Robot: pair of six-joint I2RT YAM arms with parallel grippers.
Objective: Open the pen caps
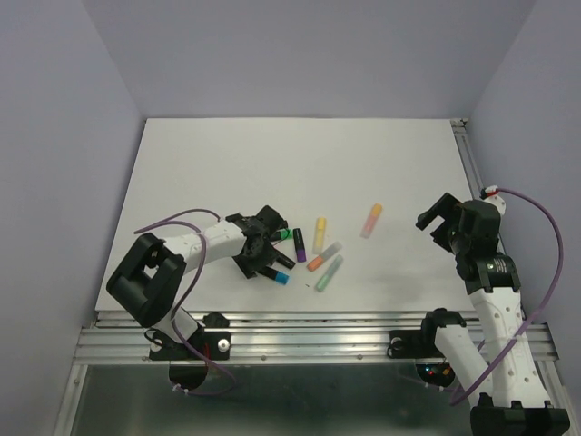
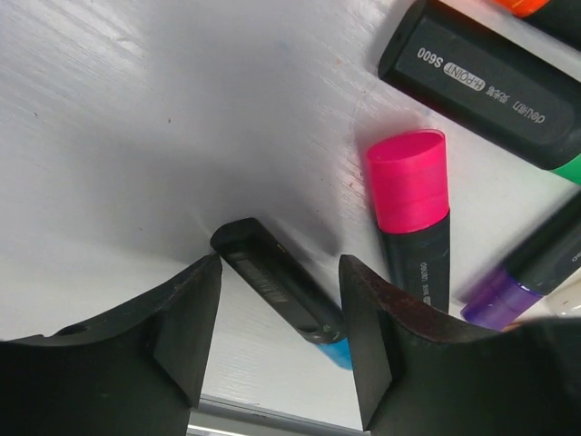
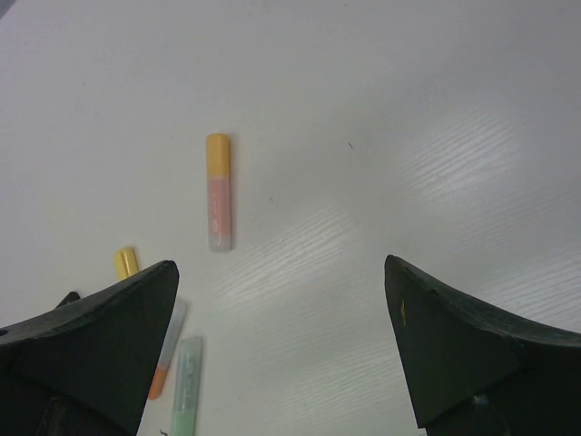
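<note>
I will next move my right gripper left in the top view to close on the cyan cap [image 1: 282, 278]. The cap lies that way from it, exposed beside my left gripper.
My left gripper [image 1: 260, 247] is open and low over a cluster of short highlighters. In the left wrist view its jaws [image 2: 280, 272] straddle a black pen [image 2: 272, 283] with a cyan cap [image 2: 338, 352], without gripping it. A pink cap [image 2: 408, 180] on a black pen lies just right of it, then a purple cap [image 2: 495, 298]. The cyan cap [image 1: 282, 278], the purple pen [image 1: 300, 245] and a green cap [image 1: 285, 234] also show from above. My right gripper [image 1: 439, 218] is open, empty and raised, and its jaws [image 3: 280, 268] are spread wide. A peach pen [image 3: 218, 207] with its orange-yellow cap [image 3: 217, 150] lies ahead of it.
Pastel pens lie in the middle of the table: yellow [image 1: 320, 234], orange [image 1: 322, 257], green [image 1: 329, 272] and peach [image 1: 371, 220]. The table's near edge and metal rail [image 1: 318, 320] run just behind the left gripper. A black pen labelled S600 [image 2: 481, 86] lies at the upper right of the left wrist view.
</note>
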